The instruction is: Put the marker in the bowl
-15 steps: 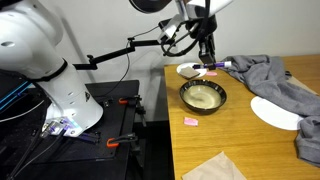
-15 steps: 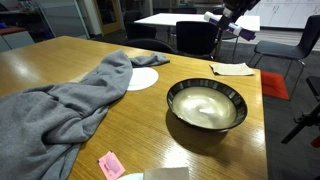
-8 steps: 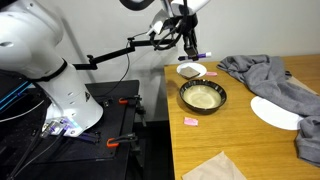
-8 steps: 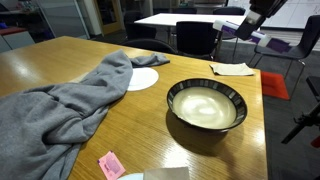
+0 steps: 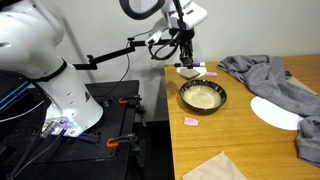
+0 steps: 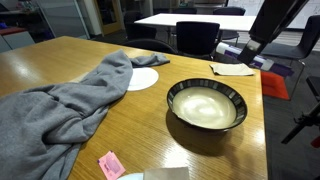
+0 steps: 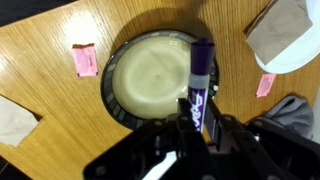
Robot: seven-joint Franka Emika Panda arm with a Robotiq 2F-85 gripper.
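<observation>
Next, my gripper lowers the marker (image 5: 196, 66) and shifts it over the bowl's cream inside before opening, since the marker is high and off the bowl's middle.
The marker (image 7: 200, 82), white with a purple end and dark print, is clamped between my gripper's (image 7: 198, 116) fingers. In the wrist view its purple end shows over the right side of the bowl (image 7: 111, 96), a large dark-rimmed bowl with a cream inside. In an exterior view my gripper (image 5: 186, 58) hangs above the table just behind the bowl (image 5: 203, 97), with the marker (image 5: 196, 66) sticking out. In an exterior view the bowl (image 6: 206, 106) is in the middle and my gripper (image 6: 256, 46) is high at the right.
A small white plate (image 5: 190, 71) sits behind the big bowl. A grey cloth (image 5: 271, 76), a flat white plate (image 5: 272, 113), a pink square piece (image 5: 190, 121) and a paper napkin (image 5: 215, 167) lie on the wooden table. The table edge runs left of the bowl.
My gripper has carried the marker away from the grey cloth, across the small white plate, and come down toward the big bowl.
</observation>
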